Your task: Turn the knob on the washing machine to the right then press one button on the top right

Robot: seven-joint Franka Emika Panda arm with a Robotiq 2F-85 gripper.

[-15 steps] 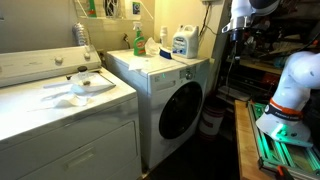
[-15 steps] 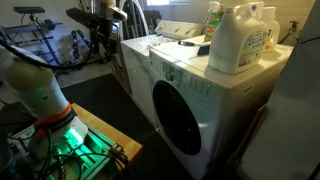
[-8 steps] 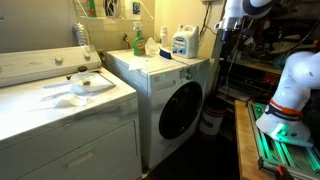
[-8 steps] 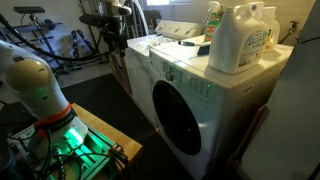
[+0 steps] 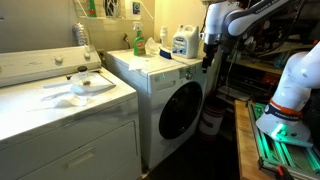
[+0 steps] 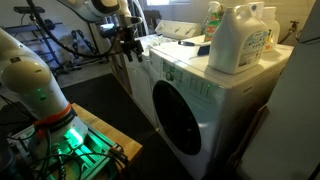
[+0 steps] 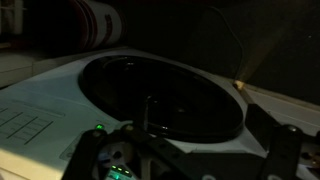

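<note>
My open gripper moves toward the control panel and slightly down around the knob (image 5: pixel 188 74) next, turning its crooked fingers square to the control panel.
The white front-loading washing machine (image 5: pixel 170 80) stands in the middle, with its round dark door (image 5: pixel 180 110); it also shows in an exterior view (image 6: pixel 200 95). Its control strip (image 6: pixel 183 80) runs along the top front, with a round knob and buttons. My gripper (image 5: pixel 207 58) hangs just off the machine's upper front corner, also in an exterior view (image 6: pixel 130 47), apart from the panel. In the dark wrist view my gripper (image 7: pixel 185 165) has its fingers spread wide and empty, facing the round door (image 7: pixel 160 100).
A wider white front-opening appliance (image 5: pixel 60 105) stands beside the washing machine. Detergent bottles (image 5: pixel 182 42) and a large white jug (image 6: pixel 240 40) sit on the machine's top. My base (image 5: pixel 290 100) stands on a bench with green light. A weight bench (image 6: pixel 60 45) is behind.
My arm has swung down and in from high up, bringing the gripper close to the washing machine's upper front corner.
</note>
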